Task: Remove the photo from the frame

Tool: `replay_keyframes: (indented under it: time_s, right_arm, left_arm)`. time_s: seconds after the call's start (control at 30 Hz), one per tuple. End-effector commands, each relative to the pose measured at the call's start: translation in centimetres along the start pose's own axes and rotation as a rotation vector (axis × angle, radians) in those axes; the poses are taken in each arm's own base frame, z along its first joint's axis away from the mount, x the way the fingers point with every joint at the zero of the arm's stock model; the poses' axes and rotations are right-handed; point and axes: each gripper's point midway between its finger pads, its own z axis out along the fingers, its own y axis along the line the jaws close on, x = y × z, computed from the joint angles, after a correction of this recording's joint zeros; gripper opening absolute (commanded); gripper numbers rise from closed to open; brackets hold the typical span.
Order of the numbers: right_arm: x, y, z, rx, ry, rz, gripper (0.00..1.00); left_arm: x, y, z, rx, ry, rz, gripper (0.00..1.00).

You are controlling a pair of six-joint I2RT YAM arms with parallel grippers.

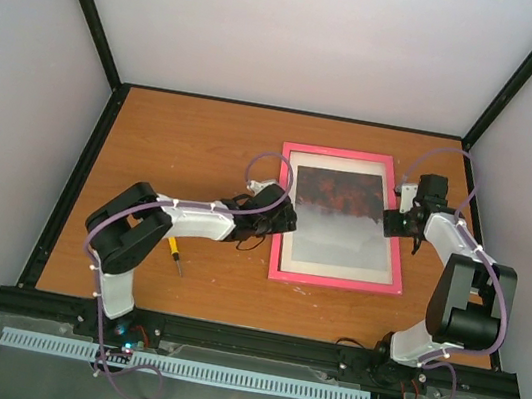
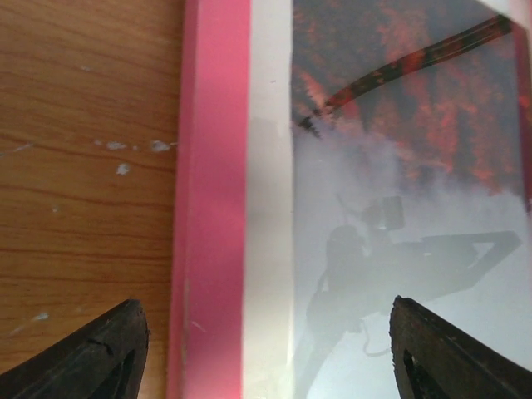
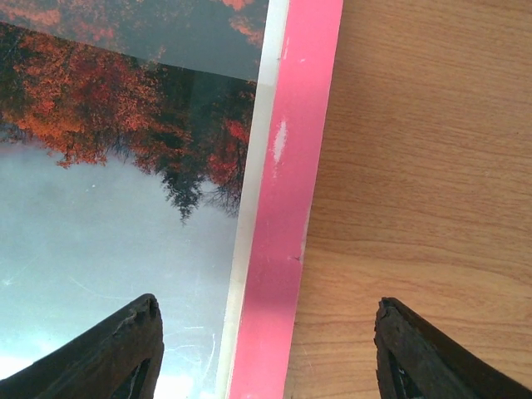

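Observation:
The pink border beside the bare wood runs between the right gripper's open fingers, so the right gripper will move down slightly outward onto it and close.
The frame (image 1: 332,278) lies flat, face up, at the right middle of the table, with a thin bright pink border. The photo (image 1: 340,211) sits inside it, dark red and black at the far half, pale grey-white at the near half. My left gripper (image 1: 288,221) is open and straddles the frame's left border (image 2: 212,208); one finger is over the table, the other over the photo (image 2: 399,208). My right gripper (image 1: 392,223) is open and straddles the right border (image 3: 287,224), one finger over the photo (image 3: 108,191), one over the wood.
A small yellow-handled screwdriver (image 1: 175,251) lies on the wooden table (image 1: 183,146) near the left arm's elbow. Black enclosure rails and white walls bound the table on all sides. A white strip runs along the near edge below the arm bases.

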Motion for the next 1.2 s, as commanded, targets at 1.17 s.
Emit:
replay_keyframes:
  time_s: [1.17]
  right_arm:
    - [-2.3,-5.4,2.9,0.054,0.025,-0.036,0.48]
  left_arm:
    - [2.6,3.5,-6.8,0.065,-0.05,0.328,0.72]
